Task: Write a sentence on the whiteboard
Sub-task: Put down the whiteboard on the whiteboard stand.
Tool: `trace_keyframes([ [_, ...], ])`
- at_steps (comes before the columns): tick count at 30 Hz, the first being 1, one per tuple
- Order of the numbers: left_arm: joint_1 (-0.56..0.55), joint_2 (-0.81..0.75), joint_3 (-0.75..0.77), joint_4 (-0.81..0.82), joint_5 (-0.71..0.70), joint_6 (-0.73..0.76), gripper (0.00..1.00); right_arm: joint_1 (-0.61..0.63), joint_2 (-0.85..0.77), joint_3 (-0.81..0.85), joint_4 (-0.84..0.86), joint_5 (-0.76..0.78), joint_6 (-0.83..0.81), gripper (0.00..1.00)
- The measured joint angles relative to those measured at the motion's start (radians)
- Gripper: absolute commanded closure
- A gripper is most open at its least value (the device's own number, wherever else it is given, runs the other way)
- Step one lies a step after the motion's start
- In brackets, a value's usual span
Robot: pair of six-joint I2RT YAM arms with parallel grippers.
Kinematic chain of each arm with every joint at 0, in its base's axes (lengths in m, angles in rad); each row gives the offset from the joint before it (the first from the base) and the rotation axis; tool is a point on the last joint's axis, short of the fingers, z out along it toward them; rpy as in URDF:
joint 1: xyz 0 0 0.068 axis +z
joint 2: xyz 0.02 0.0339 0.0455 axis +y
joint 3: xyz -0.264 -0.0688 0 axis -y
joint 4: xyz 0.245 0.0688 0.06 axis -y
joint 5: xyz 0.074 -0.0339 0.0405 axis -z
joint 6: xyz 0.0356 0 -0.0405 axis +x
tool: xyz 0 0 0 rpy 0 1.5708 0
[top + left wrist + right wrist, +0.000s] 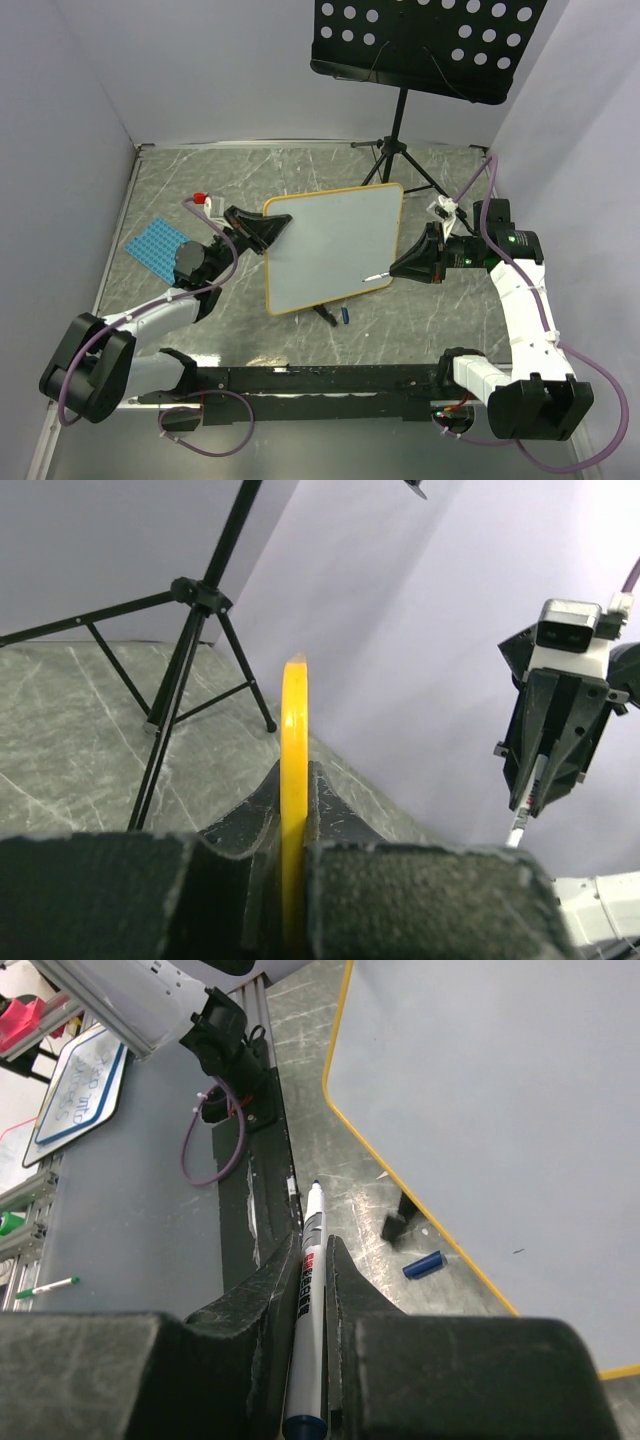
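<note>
Bare tabletop lies below my left gripper, back toward my base, so this gripper should pull the tilted whiteboard back, turn and lower it, and let go of the whiteboard's frame.
The whiteboard (335,245) has an orange-yellow frame and is held tilted above the table. Its face is blank, and no blue sentence shows on it. My left gripper (265,232) is shut on its left edge, and the left wrist view shows the yellow frame (294,740) edge-on between the jaws. My right gripper (400,265) is shut on a white marker (312,1290) with its blue tip uncapped, just off the board's lower right edge (480,1090). The tip is not touching the board. The marker's blue cap (423,1264) lies on the table under the board.
A black perforated music stand (425,45) on a tripod (395,150) stands behind the board. A blue dotted mat (158,247) and a small red object (199,196) lie at the left. A black clip foot (325,315) sits by the cap. White walls enclose the table.
</note>
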Motion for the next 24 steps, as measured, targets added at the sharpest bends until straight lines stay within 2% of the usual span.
trace_keyframes([
  [14, -0.005, -0.005, -0.024, -0.001, -0.132, -0.049, 0.99, 0.0, 0.0, -0.002, 0.006, 0.0, 0.005, 1.0],
  [24, -0.094, -0.078, -0.043, -0.024, -0.241, 0.018, 0.99, 0.0, 0.001, -0.002, 0.009, 0.0, 0.005, 1.0],
])
